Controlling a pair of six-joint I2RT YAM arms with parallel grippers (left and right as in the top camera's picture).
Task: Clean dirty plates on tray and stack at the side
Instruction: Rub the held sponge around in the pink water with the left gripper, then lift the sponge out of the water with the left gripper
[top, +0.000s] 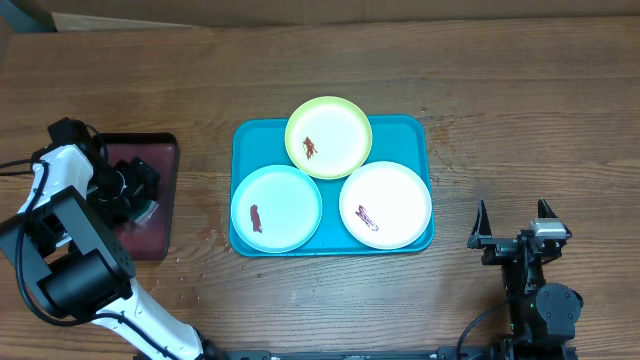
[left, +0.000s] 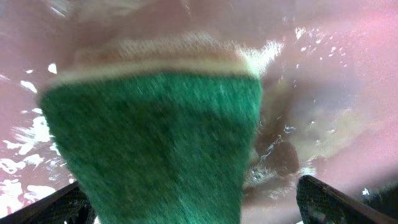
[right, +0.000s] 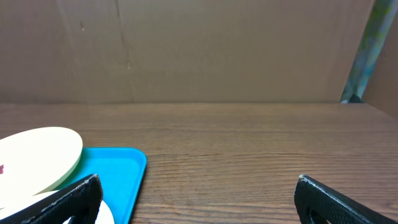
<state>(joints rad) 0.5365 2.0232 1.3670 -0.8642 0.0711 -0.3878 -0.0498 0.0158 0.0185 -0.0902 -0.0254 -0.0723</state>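
The green sponge is between the spread fingers of my left gripper, low over the maroon tray (top: 150, 152). Next I need to close those fingers onto the sponge's sides.
The teal tray (top: 412, 130) lies mid-table with three plates on it. The yellow-green plate (top: 328, 136) is at the back, the light blue plate (top: 277, 208) at front left, the white plate (top: 386, 204) at front right. Each has a red-brown smear. My left gripper (top: 140, 195) is low over the maroon tray (top: 150, 152). Its fingers (left: 199, 205) are spread wide on either side of a green sponge (left: 155, 143). My right gripper (top: 513, 222) is open and empty, right of the teal tray. Its wrist view shows the tray corner (right: 121, 171) and the yellow-green plate (right: 37, 155).
The maroon tray's surface (left: 348, 74) looks wet and glossy round the sponge. Bare wooden tabletop (right: 249, 143) lies right of the teal tray and in front of my right gripper. A cardboard wall stands behind the table.
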